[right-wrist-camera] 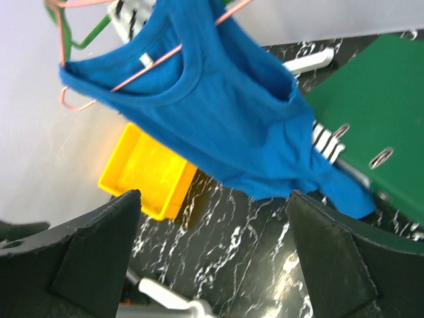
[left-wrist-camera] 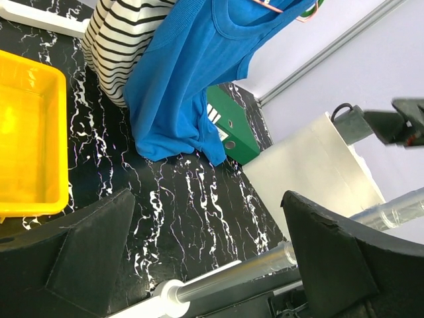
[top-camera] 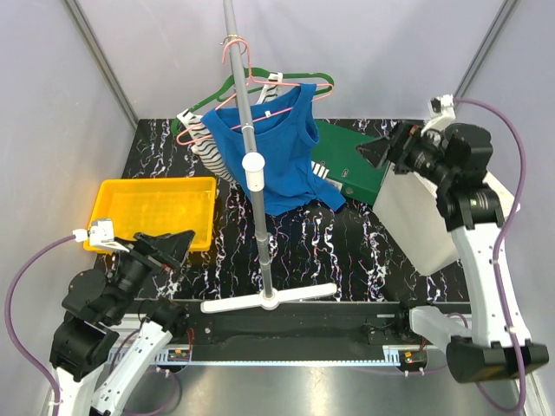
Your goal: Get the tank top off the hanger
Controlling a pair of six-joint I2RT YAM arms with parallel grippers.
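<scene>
I should move my right gripper outward and to the left in the top view next, onto the pink hanger (top-camera: 247, 82), because the tank top's binder-side strap loops over it.
A blue tank top (top-camera: 273, 152) hangs on a pink hanger (top-camera: 247, 82) from the rack's pole; its hem drapes onto the table. It also shows in the left wrist view (left-wrist-camera: 185, 73) and the right wrist view (right-wrist-camera: 218, 119). My left gripper (top-camera: 178, 245) is open and empty, raised at the near left, well short of the top. My right gripper (top-camera: 375, 153) is open and empty, raised at the right, a little right of the top's hem.
A black-and-white striped garment (top-camera: 208, 152) hangs behind the top on a green hanger (top-camera: 299, 80). A yellow tray (top-camera: 156, 208) lies at the left. A green binder (top-camera: 351, 160) and a white box (top-camera: 421, 217) are at the right. The rack's pole (top-camera: 251, 173) and white base (top-camera: 269, 299) stand in the middle.
</scene>
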